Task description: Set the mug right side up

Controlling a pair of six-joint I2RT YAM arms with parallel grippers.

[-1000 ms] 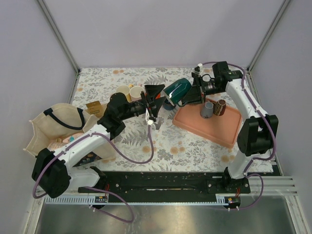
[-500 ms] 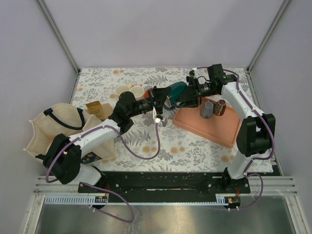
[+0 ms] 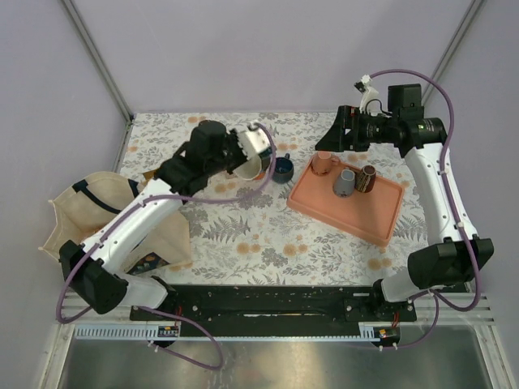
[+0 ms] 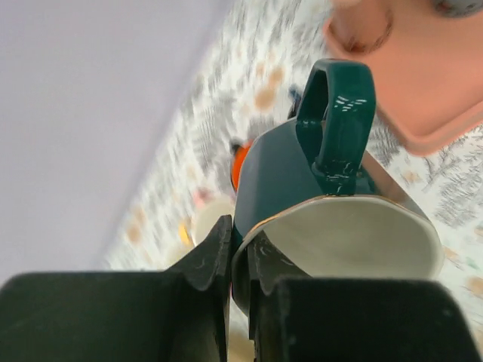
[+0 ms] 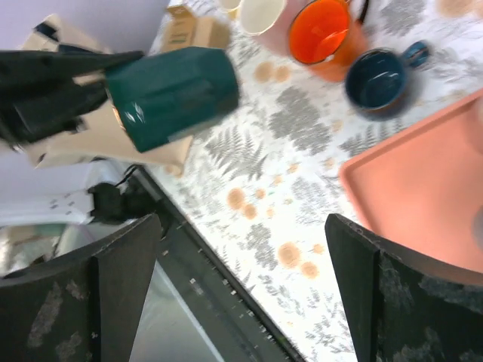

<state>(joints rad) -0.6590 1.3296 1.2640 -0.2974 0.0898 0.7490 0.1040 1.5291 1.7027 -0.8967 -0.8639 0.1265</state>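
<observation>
I need to move my left gripper down and back next, turning it, toward the clear tabletop (image 3: 208, 207) beside the cloth bag to let go of the mug upright, because the mug hangs tilted sideways.
The dark green mug (image 4: 302, 173) with a white inside hangs in the air, tilted on its side with its handle uppermost. My left gripper (image 4: 240, 241) is shut on its rim, one finger inside and one outside. From above, the mug (image 3: 261, 158) and left gripper (image 3: 246, 158) are over the back middle of the table. In the right wrist view the mug (image 5: 172, 94) sits at upper left. My right gripper (image 3: 332, 142) is open, with nothing in it, raised over the tray's far left corner. Its fingers (image 5: 124, 279) stand wide apart.
An orange tray (image 3: 381, 223) on the right holds a pink mug (image 3: 323, 164), a grey cup (image 3: 346, 182) and a brown cup (image 3: 366, 178). A dark blue cup (image 3: 283, 168) sits left of it. An orange-lined mug (image 5: 321, 30) stands nearby. A cloth bag (image 3: 81, 211) lies at the left.
My left gripper shut on the mug's rim and carried it left. My right gripper let go of the mug, opened wide and drew back up to the right.
</observation>
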